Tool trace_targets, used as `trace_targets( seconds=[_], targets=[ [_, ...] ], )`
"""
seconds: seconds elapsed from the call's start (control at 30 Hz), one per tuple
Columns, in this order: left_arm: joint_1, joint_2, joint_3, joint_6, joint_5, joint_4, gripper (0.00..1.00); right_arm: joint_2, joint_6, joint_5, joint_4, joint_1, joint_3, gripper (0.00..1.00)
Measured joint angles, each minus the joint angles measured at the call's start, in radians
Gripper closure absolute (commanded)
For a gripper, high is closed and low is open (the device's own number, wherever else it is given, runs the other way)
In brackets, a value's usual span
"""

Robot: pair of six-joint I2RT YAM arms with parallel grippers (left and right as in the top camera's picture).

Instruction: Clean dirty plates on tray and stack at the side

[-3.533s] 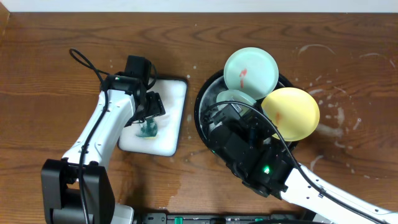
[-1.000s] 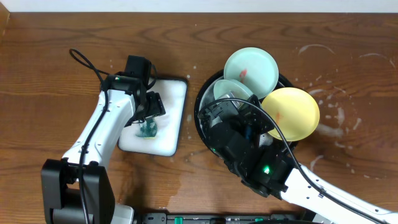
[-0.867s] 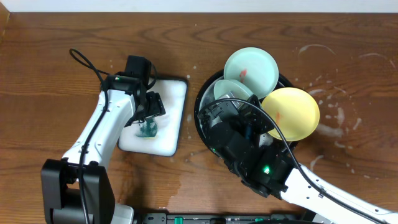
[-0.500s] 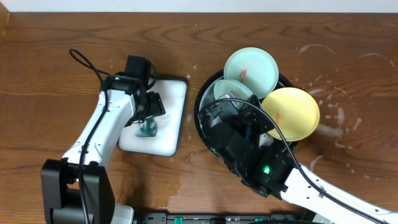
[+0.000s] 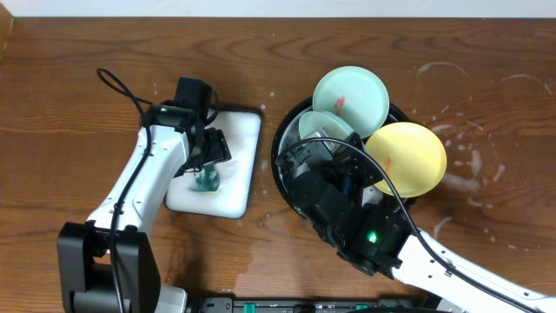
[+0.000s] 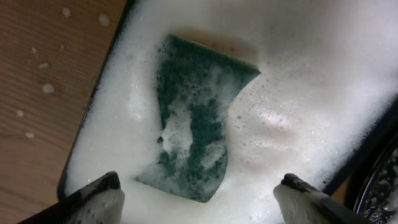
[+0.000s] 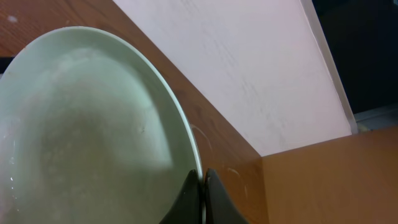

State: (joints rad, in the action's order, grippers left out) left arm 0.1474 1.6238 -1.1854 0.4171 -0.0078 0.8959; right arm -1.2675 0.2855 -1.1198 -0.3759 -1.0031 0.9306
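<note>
The wood is open to my right gripper's right in the overhead view. My right gripper should next carry the mint plate past the yellow plate and lower it there.
My right gripper is shut on the rim of a pale mint-green plate, which it holds tilted on edge over the black tray. From overhead this plate stands at the tray's back left. A second mint plate with a red smear leans on the tray's far rim. The yellow plate, also smeared red, leans on the right rim. My left gripper is open just above a green sponge that lies in foam.
The black rounded dish, full of suds, stands left of the tray with the sponge in it. Soap streaks and wet patches mark the wood right of the tray. My right arm covers the tray's front.
Since 3.5 s ago my right gripper has raised and tilted the held mint plate more upright. Nothing has moved over the last second. The left arm has stayed still.
</note>
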Motion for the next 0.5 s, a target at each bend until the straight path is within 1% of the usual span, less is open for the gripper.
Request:
trace_targets(
  seconds=[0.23,0.33,0.4,0.47,0.5],
  targets=[
    [0.0,0.0,0.0,0.0,0.0,0.0,0.18,0.0,-0.005,0.0,0.0,0.0,0.0,0.99],
    [0.0,0.0,0.0,0.0,0.0,0.0,0.18,0.0,-0.061,0.001,-0.008,0.004,0.0,0.99],
    [0.0,0.0,0.0,0.0,0.0,0.0,0.18,0.0,-0.166,0.0,-0.039,0.02,0.001,0.99],
    [0.0,0.0,0.0,0.0,0.0,0.0,0.18,0.0,-0.334,0.005,-0.105,0.058,0.002,0.99],
    [0.0,0.0,0.0,0.0,0.0,0.0,0.18,0.0,-0.371,0.011,-0.116,0.069,0.002,0.99]
  ],
)
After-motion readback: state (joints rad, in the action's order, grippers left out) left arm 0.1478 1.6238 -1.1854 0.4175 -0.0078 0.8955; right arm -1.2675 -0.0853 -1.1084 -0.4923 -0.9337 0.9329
